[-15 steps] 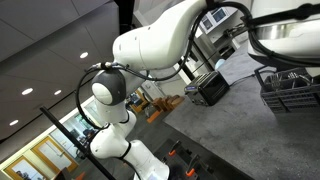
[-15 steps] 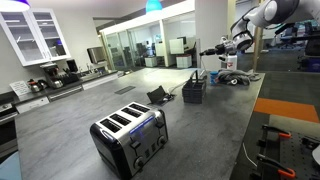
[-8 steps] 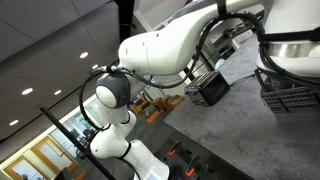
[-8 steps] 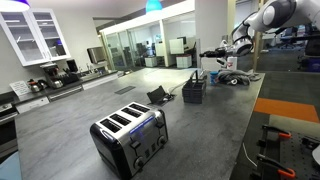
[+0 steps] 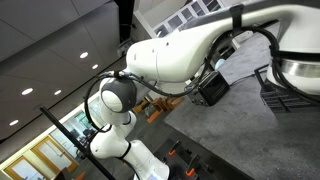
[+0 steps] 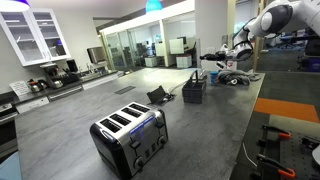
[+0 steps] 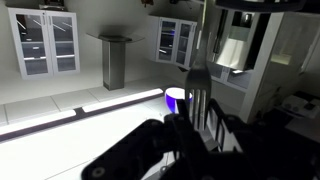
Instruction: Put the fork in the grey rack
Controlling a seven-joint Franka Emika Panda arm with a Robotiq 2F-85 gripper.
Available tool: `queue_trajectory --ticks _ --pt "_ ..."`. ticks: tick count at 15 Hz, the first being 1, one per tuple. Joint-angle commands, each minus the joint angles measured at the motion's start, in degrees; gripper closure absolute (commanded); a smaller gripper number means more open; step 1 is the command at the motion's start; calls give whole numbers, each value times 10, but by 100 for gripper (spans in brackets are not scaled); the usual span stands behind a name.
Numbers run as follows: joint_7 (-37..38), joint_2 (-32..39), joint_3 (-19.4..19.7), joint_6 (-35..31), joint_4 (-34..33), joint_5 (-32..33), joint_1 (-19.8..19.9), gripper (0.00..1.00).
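Note:
The fork is still clear of the rack, so my gripper should next lower it into the dark grey rack and let it go.
In the wrist view my gripper is shut on the metal fork. The fork's handle sticks out past the dark fingers. In an exterior view the gripper hangs in the air, above and slightly to the right of the dark grey wire rack on the counter. The fork is too small to make out there. In an exterior view the rack shows at the right edge, partly hidden by my white arm.
A silver and black four-slot toaster stands at the counter's front. A black boxy object lies left of the rack and also shows in an exterior view. A blue lamp hangs beyond the fork.
My arm has dipped slightly with the fork, but the gripper has barely moved. It now covers more of the rack in an exterior view.

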State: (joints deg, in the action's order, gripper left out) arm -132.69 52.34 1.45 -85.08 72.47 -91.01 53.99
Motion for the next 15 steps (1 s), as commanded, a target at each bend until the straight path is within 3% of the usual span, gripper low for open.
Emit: queue_trajectory --ticks 1,15 --pt "-3 29 12 20 -31 -27 -6 94" --pt "9 94 15 -4 -57 -83 -10 94"
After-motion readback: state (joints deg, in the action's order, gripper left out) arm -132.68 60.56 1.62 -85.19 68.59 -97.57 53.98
